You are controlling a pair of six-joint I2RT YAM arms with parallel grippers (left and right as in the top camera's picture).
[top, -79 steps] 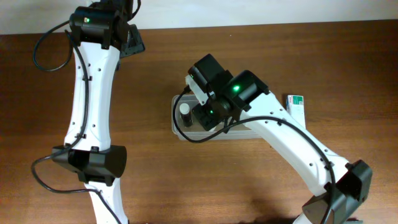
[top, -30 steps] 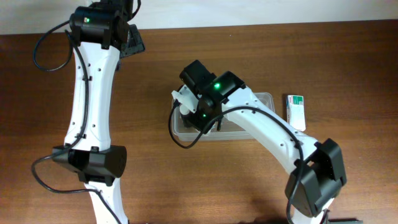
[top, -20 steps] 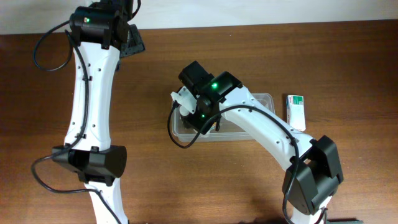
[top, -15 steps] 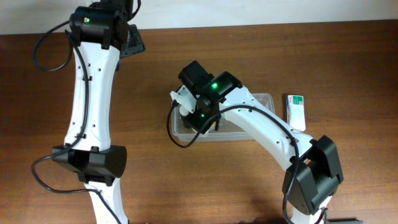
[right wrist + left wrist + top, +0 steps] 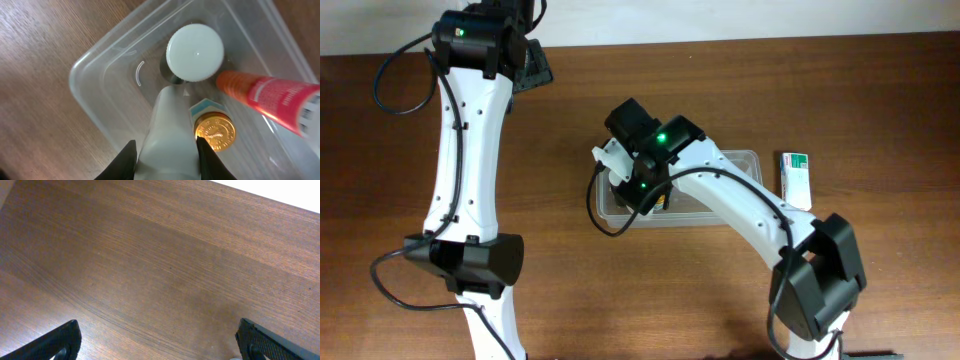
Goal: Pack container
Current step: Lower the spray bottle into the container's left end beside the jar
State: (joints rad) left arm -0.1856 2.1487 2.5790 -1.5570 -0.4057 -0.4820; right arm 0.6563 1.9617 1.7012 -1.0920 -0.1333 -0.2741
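My right gripper should move down next and let go of the white tube [image 5: 608,157] onto the open part of the container's bottom beside the white-capped bottle, because that gap is below it.
The clear container [image 5: 748,160] lies at mid-table; in the right wrist view its rim [image 5: 82,70] shows at the left. Inside it stand a white-capped bottle [image 5: 195,51], an orange-red tube [image 5: 270,95] and a gold-capped item [image 5: 214,131]. My right gripper [image 5: 167,162] is shut on a white tube [image 5: 167,125], held tip-down into the container's left end. From overhead the right gripper [image 5: 638,185] covers that end, and its white camera mount [image 5: 608,157] sticks out at its left. My left gripper [image 5: 160,342] is open and empty over bare wood, at the table's far left [image 5: 525,65].
A white and green box [image 5: 797,178] lies on the table just right of the container. The right arm [image 5: 740,205] crosses over the container's front. The left arm [image 5: 470,150] runs along the left side of the wooden table [image 5: 570,280].
My right gripper has moved left along the container to its left end, carrying the white tube. The white-capped bottle is now hidden from overhead. The left arm has not moved.
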